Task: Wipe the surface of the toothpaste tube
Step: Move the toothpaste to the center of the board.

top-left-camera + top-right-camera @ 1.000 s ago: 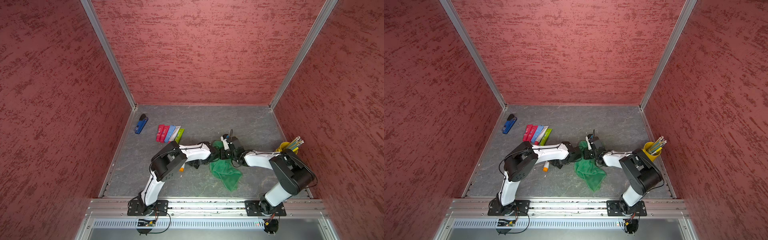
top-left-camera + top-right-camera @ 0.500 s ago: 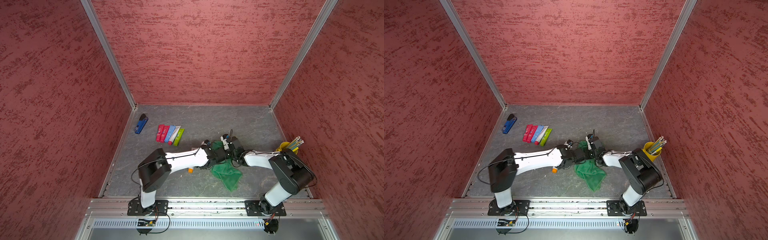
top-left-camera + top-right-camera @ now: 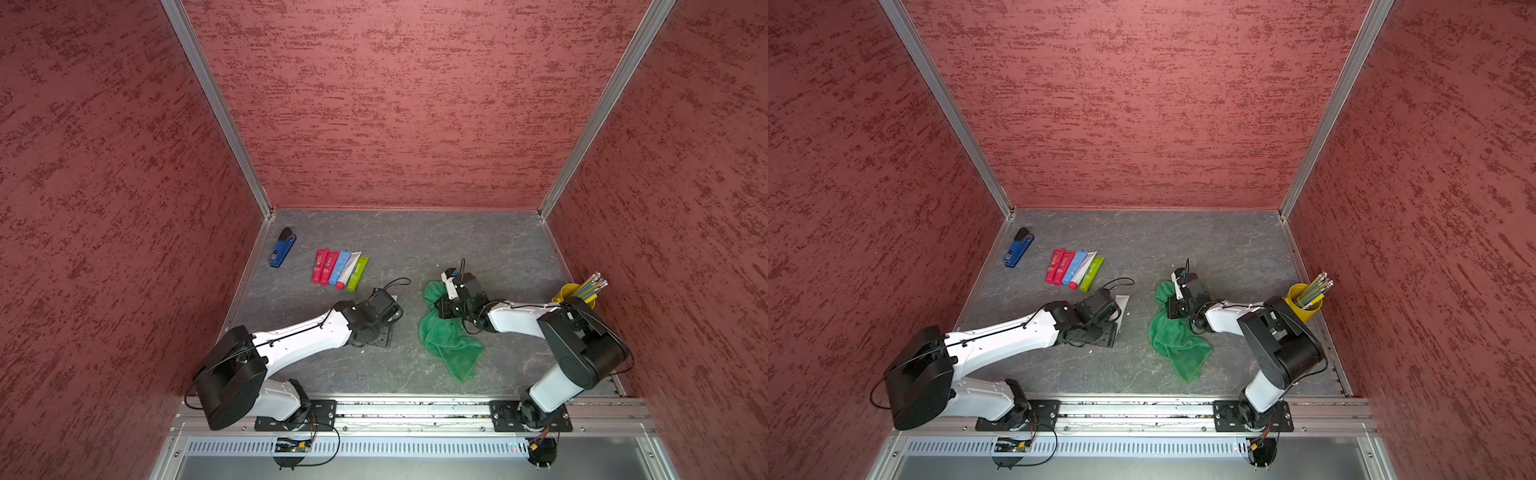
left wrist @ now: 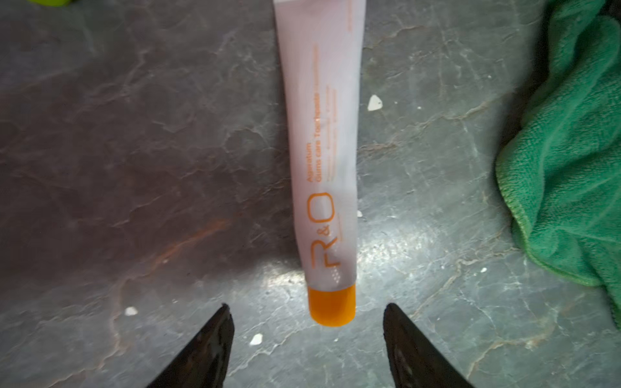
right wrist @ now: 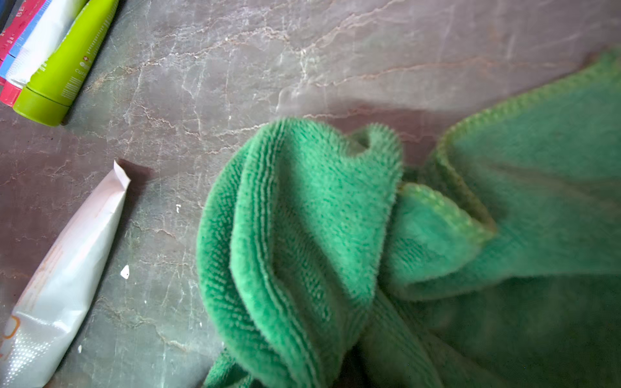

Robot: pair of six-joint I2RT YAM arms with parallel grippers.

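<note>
The toothpaste tube lies flat below the left gripper's open fingers, so the left gripper needs to move down until they straddle the neck by the orange cap (image 4: pixel 332 288) and close there.
A white toothpaste tube (image 4: pixel 324 151) with an orange cap lies flat on the grey stone table. My left gripper (image 4: pixel 307 307) stands open just short of the cap, nothing between its fingers. In both top views the left gripper (image 3: pixel 374 332) covers most of the tube, and only its flat tail (image 3: pixel 393 296) shows. The tube (image 5: pixel 67 278) also shows in the right wrist view, apart from the cloth. My right gripper (image 3: pixel 442 309) is shut on a bunched green cloth (image 5: pixel 302 218), which hides its fingers. The rest of the cloth (image 3: pixel 446 345) trails on the table towards the front.
A row of several coloured tubes (image 3: pixel 338 270) lies behind the left gripper, with a blue stapler (image 3: pixel 283 247) near the left wall. A yellow cup of pencils (image 3: pixel 575 293) stands at the right wall. Red walls close in three sides.
My left gripper has opened and let go of the toothpaste tube, which now lies on the table. The left arm has drawn back leftwards from the cloth. The right arm has stayed put.
</note>
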